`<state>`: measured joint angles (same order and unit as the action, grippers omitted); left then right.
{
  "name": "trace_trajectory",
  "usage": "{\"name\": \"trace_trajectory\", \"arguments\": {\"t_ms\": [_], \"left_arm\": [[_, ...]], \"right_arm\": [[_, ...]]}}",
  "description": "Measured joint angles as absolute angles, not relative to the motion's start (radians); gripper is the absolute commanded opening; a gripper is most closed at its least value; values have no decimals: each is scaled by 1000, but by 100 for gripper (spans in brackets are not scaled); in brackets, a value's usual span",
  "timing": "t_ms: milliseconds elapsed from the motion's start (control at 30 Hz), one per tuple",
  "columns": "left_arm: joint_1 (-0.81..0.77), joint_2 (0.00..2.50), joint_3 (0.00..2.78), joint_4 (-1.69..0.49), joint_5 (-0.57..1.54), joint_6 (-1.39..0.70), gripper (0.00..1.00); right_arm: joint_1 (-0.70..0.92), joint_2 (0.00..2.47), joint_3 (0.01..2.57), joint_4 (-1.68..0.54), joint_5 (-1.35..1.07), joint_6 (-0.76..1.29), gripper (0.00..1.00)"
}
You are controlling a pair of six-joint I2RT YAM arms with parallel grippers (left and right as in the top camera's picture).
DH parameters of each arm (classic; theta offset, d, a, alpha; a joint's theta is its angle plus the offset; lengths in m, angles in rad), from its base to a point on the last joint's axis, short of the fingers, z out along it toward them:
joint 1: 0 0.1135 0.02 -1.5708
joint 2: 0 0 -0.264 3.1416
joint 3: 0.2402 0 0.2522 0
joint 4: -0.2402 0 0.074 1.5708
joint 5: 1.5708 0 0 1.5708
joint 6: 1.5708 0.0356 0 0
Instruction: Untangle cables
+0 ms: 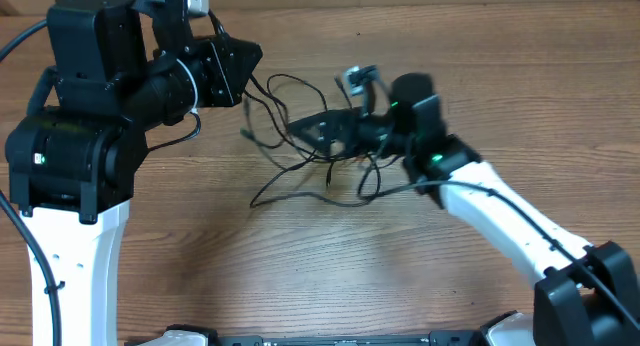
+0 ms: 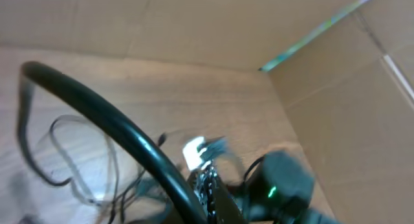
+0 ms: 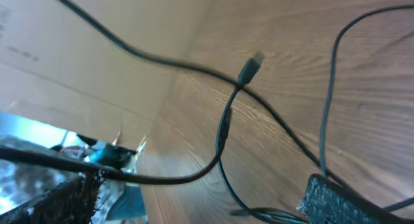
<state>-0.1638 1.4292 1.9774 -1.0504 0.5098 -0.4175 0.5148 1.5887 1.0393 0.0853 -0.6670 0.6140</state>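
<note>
The bare tabletop is to my left gripper's left in the overhead view, so my left gripper will pull away from the tangle next and let go of the cable over that patch.
The thin black cables lie as one loose tangle on the wooden table's middle. My left gripper hangs above the tangle's left edge. A cable arches in a slack loop close across the blurred left wrist view down into its jaws, so it looks shut on that cable. My right gripper reaches into the tangle from the right. In the right wrist view its padded fingers stand wide apart, open, with cable strands and a small plug between and beyond them.
Cardboard walls stand behind and beside the table. The right arm's wrist with a green light shows in the left wrist view. The left arm's bulky wrist fills the left side.
</note>
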Motion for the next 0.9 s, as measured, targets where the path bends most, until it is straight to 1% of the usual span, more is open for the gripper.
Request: {"name": "trace_trajectory", "arguments": {"t_ms": [133,267,433,567,667,767,900], "left_arm": [[-164,1429,1977,-983,533,-415,4],[-164,1429,1982,-926,550,-433,4],[-164,1428,2023,-919,556,-458,4],[-160,1415,2070,-920,559,-466,4],[-133,1400,2111,-928,565,-468,4],[-75,1380,2144,-968,566,-469,4],[17,1355,2167,-1018,566,-469,4]], "right_arm": [[639,1609,1040,89,-514,643,100],[734,1705,1040,91,-397,656,100],[757,1838,1039,54,-257,701,100],[725,1863,1039,-31,-130,724,100],[673,1863,1040,-123,-27,733,100],[584,1863,1041,-245,61,767,100],[418,1854,1048,-345,132,797,100]]}}
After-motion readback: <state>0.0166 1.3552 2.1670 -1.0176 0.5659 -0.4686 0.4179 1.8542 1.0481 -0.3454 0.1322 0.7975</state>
